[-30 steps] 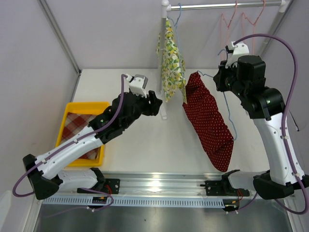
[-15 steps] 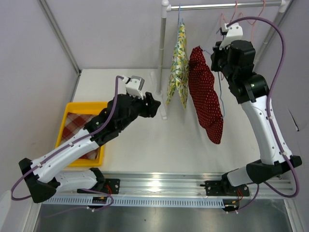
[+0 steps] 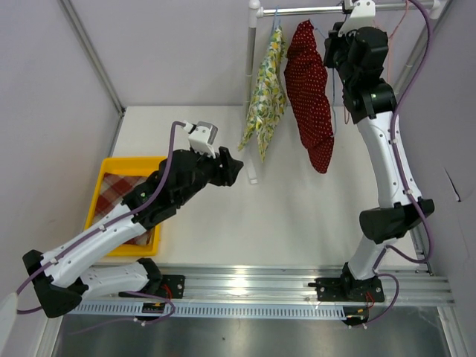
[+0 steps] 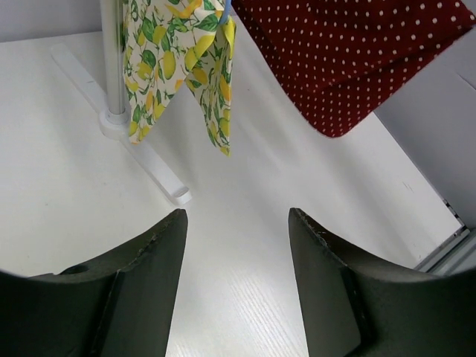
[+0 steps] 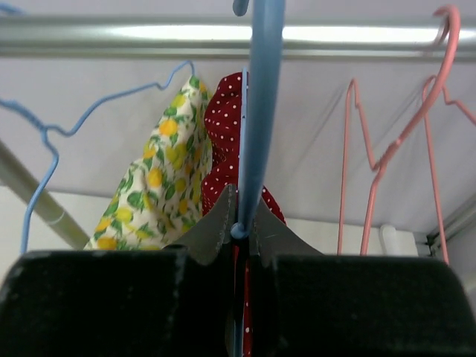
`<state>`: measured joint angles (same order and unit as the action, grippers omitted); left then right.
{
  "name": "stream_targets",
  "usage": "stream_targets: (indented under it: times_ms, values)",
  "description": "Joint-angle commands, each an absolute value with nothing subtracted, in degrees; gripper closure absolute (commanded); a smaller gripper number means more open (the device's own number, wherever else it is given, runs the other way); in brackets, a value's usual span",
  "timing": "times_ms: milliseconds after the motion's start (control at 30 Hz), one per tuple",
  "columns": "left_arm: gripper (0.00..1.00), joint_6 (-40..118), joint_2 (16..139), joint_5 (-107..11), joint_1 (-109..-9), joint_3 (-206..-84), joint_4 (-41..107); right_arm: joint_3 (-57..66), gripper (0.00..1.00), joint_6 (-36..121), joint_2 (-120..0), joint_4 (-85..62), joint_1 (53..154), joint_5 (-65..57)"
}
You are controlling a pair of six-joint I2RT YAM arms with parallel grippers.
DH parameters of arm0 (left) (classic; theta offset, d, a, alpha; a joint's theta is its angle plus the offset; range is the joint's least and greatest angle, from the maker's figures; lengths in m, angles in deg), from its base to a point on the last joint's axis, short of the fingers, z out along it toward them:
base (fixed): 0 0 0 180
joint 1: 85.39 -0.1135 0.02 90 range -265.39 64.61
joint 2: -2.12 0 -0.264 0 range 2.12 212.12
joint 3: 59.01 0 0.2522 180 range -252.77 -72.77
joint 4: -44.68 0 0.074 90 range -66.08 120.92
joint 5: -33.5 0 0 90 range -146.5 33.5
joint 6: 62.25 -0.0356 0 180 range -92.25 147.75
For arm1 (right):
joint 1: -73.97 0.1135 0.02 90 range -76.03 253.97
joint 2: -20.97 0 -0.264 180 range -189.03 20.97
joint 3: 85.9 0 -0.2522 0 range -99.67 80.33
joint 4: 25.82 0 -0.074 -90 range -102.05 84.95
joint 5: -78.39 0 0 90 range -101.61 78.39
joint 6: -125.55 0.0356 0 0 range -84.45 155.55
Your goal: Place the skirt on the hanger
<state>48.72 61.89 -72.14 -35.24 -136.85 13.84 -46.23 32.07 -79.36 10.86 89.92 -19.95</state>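
Note:
The blue hanger's hook tip is still above the clothes bar. Next I will move my right gripper along the clothes bar toward the lemon-print garment, then lower the hanger.
The red polka-dot skirt hangs on a blue hanger high at the clothes rail. My right gripper is shut on the blue hanger's neck; in the right wrist view its fingertips pinch the hanger just below the rail, with the skirt behind. My left gripper is open and empty, low over the table by the rack's foot. The left wrist view shows its gripper open, with the skirt's hem above right.
A lemon-print garment hangs on another blue hanger left of the skirt. Pink empty hangers hang on the rail to the right. A yellow tray with a plaid cloth sits at the left. The rack's post and white foot stand mid-table.
My right arm has lifted the hanger with the red skirt up and back to the rail. The lemon garment swung slightly. My left arm drew back a little.

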Motion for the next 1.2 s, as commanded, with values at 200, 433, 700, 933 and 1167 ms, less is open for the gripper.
stream_targets:
  times_ms: [200, 433, 700, 933, 1167]
  values:
    - [0.38, 47.8, 60.9, -70.8, -35.7, -136.7, 14.8, -64.8, 1.00, 30.5, -90.5, 4.1, 88.7, -17.4]
    - [0.38, 46.9, 61.3, -71.0, -35.8, -136.8, 14.3, -64.9, 1.00, 31.0, -94.1, 2.0, 89.5, -17.2]
    - [0.38, 46.9, 60.8, -71.3, -36.0, -136.6, 13.5, -64.0, 1.00, 28.2, -96.9, 1.2, 93.4, -19.7]
    - [0.38, 46.9, 60.4, -71.4, -36.0, -136.3, 13.0, -58.6, 1.00, 27.4, -95.8, -0.6, 95.4, -21.9]
    - [0.38, 47.2, 59.6, -71.6, -36.0, -136.2, 12.3, -57.8, 1.00, 28.5, -95.7, -0.1, 96.0, -23.9]
